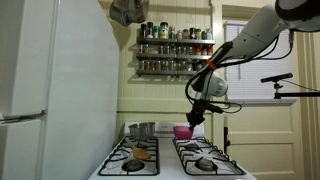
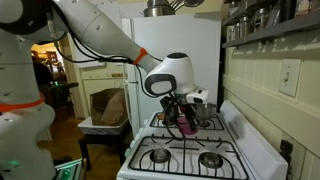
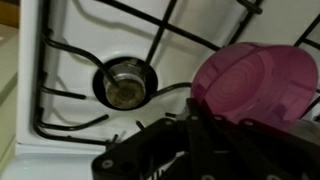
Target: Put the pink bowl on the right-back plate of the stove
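I need to move my gripper to the left in the wrist view next and down onto the right-back plate to release the bowl's rim, because the bowl (image 2: 187, 129) still hangs beside that plate.
My gripper (image 1: 193, 120) hangs over the rear of the white stove (image 1: 166, 160), shut on the rim of the pink bowl (image 1: 182, 131). The bowl is held tilted just above the stove top, near the inner edge of the right-back plate (image 1: 198, 146). In an exterior view the gripper (image 2: 184, 117) holds the bowl (image 2: 187, 129) beyond the near grates (image 2: 211, 157). In the wrist view the bowl (image 3: 255, 85) sits at the right against the dark fingers (image 3: 195, 135). A burner with a black grate (image 3: 124, 82) lies below at the left.
A silver pot (image 1: 142, 130) stands on the left-back grate. A small orange-brown item (image 1: 141, 154) lies on the left-front grate. The tall white fridge (image 1: 50, 90) stands beside the stove. A spice rack (image 1: 175, 50) hangs on the wall behind.
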Tool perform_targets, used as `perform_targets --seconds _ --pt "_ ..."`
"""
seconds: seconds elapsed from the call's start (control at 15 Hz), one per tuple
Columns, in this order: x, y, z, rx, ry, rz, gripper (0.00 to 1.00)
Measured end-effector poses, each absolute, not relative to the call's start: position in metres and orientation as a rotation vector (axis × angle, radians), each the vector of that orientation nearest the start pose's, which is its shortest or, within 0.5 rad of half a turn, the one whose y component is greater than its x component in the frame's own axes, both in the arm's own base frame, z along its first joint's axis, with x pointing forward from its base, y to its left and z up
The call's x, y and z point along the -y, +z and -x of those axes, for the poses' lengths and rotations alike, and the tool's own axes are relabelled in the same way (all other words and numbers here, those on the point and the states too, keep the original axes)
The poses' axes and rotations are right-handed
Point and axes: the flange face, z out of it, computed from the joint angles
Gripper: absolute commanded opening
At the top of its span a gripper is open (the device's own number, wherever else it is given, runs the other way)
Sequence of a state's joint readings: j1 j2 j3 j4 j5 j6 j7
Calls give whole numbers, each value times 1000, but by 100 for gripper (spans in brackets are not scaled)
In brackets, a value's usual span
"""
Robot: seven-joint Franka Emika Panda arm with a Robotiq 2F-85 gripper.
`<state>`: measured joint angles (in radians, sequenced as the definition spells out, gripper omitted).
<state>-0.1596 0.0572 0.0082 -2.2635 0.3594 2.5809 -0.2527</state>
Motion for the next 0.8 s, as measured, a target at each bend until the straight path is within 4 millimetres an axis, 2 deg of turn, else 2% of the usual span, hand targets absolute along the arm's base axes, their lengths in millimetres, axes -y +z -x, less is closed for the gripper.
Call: perform_targets --seconds 0.13,0.27,0.4,0.53,0.8 --pt "115 363 -516 -379 -437 2923 1" --pt "149 366 -492 -512 -448 2920 1" --pt "181 368 -476 -637 -478 2919 1" --pt "202 366 -468 -717 -514 2915 1" --pt "212 361 -475 -776 -584 2914 1"
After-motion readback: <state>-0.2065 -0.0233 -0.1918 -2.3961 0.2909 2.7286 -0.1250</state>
